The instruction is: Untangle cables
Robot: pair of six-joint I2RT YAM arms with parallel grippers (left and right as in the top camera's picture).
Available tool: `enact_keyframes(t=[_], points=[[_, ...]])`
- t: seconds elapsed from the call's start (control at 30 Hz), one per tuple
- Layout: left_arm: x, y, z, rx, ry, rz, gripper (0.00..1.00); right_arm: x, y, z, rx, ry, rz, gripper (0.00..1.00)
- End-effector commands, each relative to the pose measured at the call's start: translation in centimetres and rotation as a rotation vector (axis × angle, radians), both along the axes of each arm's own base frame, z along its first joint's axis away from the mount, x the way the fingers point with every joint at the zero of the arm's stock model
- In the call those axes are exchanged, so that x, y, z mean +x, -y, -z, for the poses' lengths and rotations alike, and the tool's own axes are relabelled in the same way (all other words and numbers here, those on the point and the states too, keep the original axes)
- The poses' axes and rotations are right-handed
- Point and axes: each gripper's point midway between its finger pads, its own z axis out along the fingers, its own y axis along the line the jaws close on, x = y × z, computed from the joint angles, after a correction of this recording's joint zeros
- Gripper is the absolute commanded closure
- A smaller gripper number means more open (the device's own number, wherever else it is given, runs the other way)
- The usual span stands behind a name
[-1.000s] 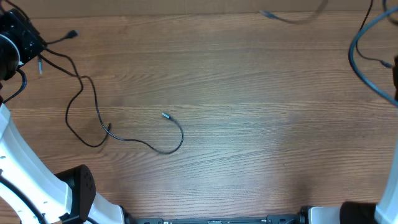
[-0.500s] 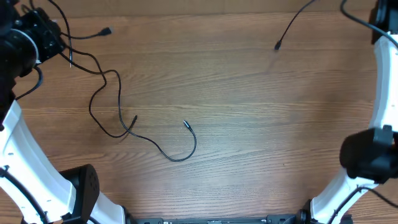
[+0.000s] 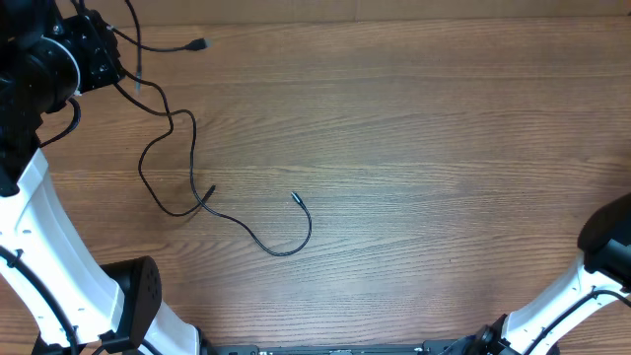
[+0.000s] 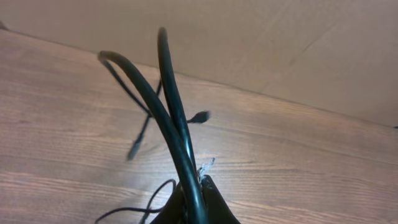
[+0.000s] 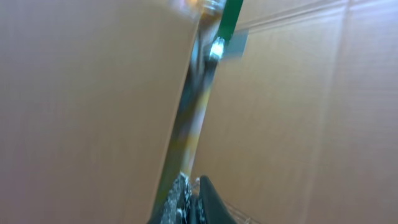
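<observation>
I will next lower my right gripper, tilting it toward the table beside the side of the cardboard, and release the piece of cable, since the wood far from my left gripper's cables is bare.
Thin black cables (image 3: pixel 163 148) trail from the top left corner over the wooden table. One loops down to a plug (image 3: pixel 211 189). Another curls to a small plug end (image 3: pixel 295 197). A third end (image 3: pixel 201 43) sticks out to the right near the back edge. My left gripper (image 3: pixel 99 54) is shut on the cables' upper part; in the left wrist view the cables (image 4: pixel 171 118) rise in an arc from my left gripper (image 4: pixel 194 190). My right gripper (image 5: pixel 194 193) is shut, and a blurred gap between cardboard walls shows beyond its jaws. It is outside the overhead view.
A cardboard wall (image 4: pixel 280 43) stands along the table's back edge. The right arm's elbow (image 3: pixel 609 242) sits at the right edge. The left arm's white link (image 3: pixel 44 247) runs down the left side.
The left gripper has shifted right along the back edge, dragging the cables with it. The right arm swung away, and the cable end seen at the top right has left the overhead view.
</observation>
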Motion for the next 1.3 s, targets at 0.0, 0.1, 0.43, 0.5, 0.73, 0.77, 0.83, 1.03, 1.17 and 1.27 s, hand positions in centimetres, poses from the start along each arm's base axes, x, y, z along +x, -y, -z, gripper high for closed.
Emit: enact_keyframes(t=[0.0,0.1,0.43,0.5,0.73,0.77,0.83,1.03,1.17,1.27], points=[[0.4,0.2,-0.3,0.017,0.021,0.022,0.96,3.7,2.8,8.8,0.198,-0.099,-0.117,0.96],[0.3,0.4,-0.3,0.005,0.019,0.03,0.96,5.9,5.2,18.0,0.44,-0.165,-0.135,0.96],[0.4,0.1,-0.3,0.014,0.021,0.02,0.96,6.5,4.4,33.4,1.347,-0.08,-0.173,0.96],[0.5,0.1,-0.3,0.013,0.022,0.02,0.96,6.6,2.9,34.3,1.584,-0.007,-0.228,0.96],[0.0,0.2,0.4,0.014,-0.014,0.025,0.96,7.4,0.9,34.1,1.85,0.097,-0.32,0.96],[0.0,0.2,0.4,0.014,-0.014,0.026,0.96,7.2,0.8,34.5,1.863,0.09,-0.307,0.96],[0.0,0.2,0.4,0.015,-0.014,0.025,0.96,6.5,1.0,35.9,1.91,0.099,-0.226,0.96],[0.1,0.2,0.5,0.029,-0.014,0.036,0.96,1.9,3.8,40.7,1.903,0.169,0.195,0.96],[0.1,0.2,0.5,0.034,-0.013,0.04,0.96,1.3,4.0,41.0,1.879,0.137,0.222,0.91],[0.2,0.2,0.5,0.034,-0.015,0.04,0.96,2.6,3.3,40.1,1.891,0.116,0.124,0.0]])
